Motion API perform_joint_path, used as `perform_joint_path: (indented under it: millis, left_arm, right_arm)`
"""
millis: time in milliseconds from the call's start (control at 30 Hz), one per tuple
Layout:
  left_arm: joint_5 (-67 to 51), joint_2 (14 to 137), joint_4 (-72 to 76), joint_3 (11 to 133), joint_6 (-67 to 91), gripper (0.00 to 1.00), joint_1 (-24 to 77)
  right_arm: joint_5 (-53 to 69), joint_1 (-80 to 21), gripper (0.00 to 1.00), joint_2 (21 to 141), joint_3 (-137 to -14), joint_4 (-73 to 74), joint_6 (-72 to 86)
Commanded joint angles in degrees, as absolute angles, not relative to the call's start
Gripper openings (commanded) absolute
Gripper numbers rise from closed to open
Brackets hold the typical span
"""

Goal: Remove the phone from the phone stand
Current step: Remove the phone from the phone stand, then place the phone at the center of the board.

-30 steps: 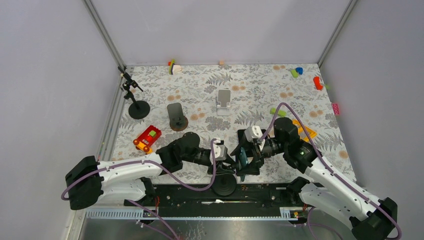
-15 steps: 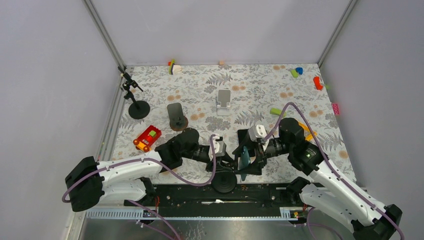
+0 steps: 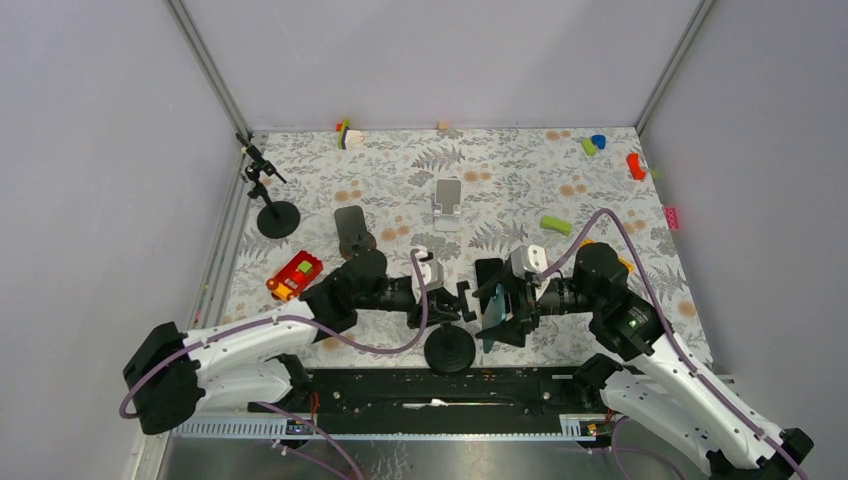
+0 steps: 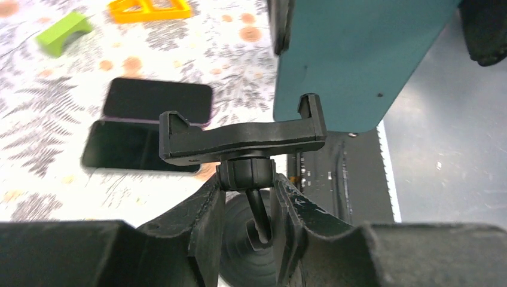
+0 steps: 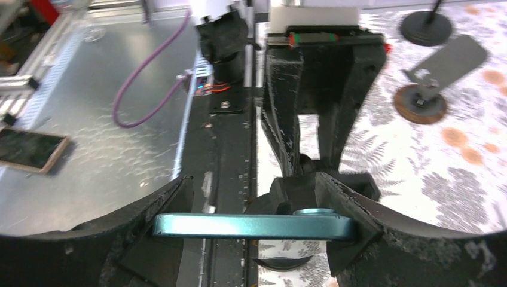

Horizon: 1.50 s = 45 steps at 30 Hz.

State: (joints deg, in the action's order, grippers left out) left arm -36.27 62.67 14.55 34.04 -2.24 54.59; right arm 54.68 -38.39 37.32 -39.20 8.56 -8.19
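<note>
The robot's right gripper will move outward, then down with a turn, and release the phone flat on the tabletop beside the dark phones, where there is clear space.
My right gripper [image 3: 503,305] is shut on the long edges of the teal phone [image 3: 491,313], holding it upright just right of the black phone stand [image 3: 451,350]. In the right wrist view the phone's edge [image 5: 254,227] spans between both fingers of the gripper [image 5: 258,232]. My left gripper [image 3: 446,303] is shut on the stand's neck below its clamp. In the left wrist view the gripper [image 4: 248,194] pinches the ball joint, the empty clamp [image 4: 242,133] sits above it, and the phone [image 4: 353,60] hangs just beyond the clamp, apart from it.
Two dark phones [image 4: 156,100] [image 4: 139,146] lie flat on the table beyond the stand. Other stands are a black one [image 3: 271,200], a brown-based one [image 3: 352,232] and a silver one [image 3: 447,203]. A red toy [image 3: 294,276], a green block [image 3: 556,225] and small blocks lie around.
My right gripper has carried the teal phone to the right and out of the stand's clamp. My left gripper has shifted slightly away from the near edge, still on the stand's neck.
</note>
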Motion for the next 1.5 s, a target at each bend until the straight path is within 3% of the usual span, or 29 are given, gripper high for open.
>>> perform_joint_path:
  millis: [0, 233, 600, 1000, 1467]
  left_arm:
    - [-23.2, 57.54, 12.55, 34.42, -0.18, 0.0, 52.79]
    - [-15.84, 50.46, 8.05, 34.88, 1.2, 0.0, 52.3]
    - [-4.25, 49.17, 0.33, 38.47, 5.17, 0.0, 51.33]
    - [-5.63, 46.44, -2.96, 38.4, 2.72, 0.0, 51.08]
    - [-5.62, 43.67, -6.69, 38.78, 0.44, 0.0, 51.12]
  right_arm:
    - [40.31, -38.27, 0.0, 34.81, -39.21, 3.85, -4.24]
    - [13.59, -38.32, 0.0, 38.34, -39.09, 3.84, 5.12]
    - [-22.23, -36.57, 0.0, 57.73, -53.61, 30.56, 16.98]
    - [-26.55, -24.11, 0.0, 71.92, -52.59, 27.03, 6.48]
    - [-20.7, -16.45, 0.0, 87.53, -53.97, 24.81, 1.14]
